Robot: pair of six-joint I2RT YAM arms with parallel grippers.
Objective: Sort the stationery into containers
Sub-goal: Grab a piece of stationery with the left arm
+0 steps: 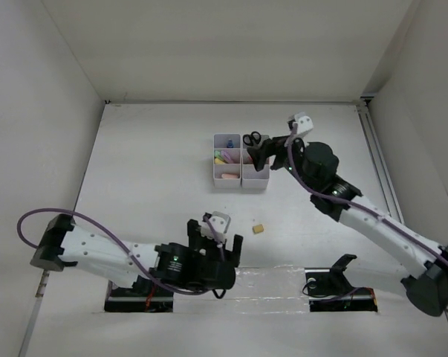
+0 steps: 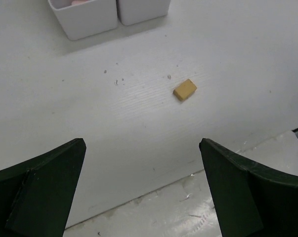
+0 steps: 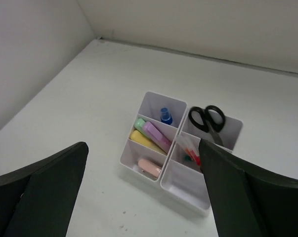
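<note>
Next I need to shift my left gripper right in the top view, turn and descend to clasp the tan eraser (image 1: 258,228) (image 2: 185,90) by its sides, as it lies crooked below.
The white six-compartment organiser (image 1: 241,181) stands mid-table and also shows in the right wrist view (image 3: 139,170). It holds black-handled scissors (image 3: 209,120), a blue-capped tube (image 3: 165,115), pink (image 3: 157,137), green and yellow markers, a pink stapler (image 3: 149,167) and red pens (image 3: 191,152). Its near right compartment (image 3: 188,185) looks empty. The tan eraser (image 1: 258,228) lies alone on the table, also in the left wrist view (image 2: 185,90). My left gripper (image 2: 141,192) is open and empty, near the front edge, short of the eraser. My right gripper (image 3: 144,197) is open and empty above the organiser.
White walls enclose the table on three sides. A strip of clear tape (image 1: 283,286) runs along the near edge between the arm bases. A metal rail (image 1: 378,160) runs along the right side.
</note>
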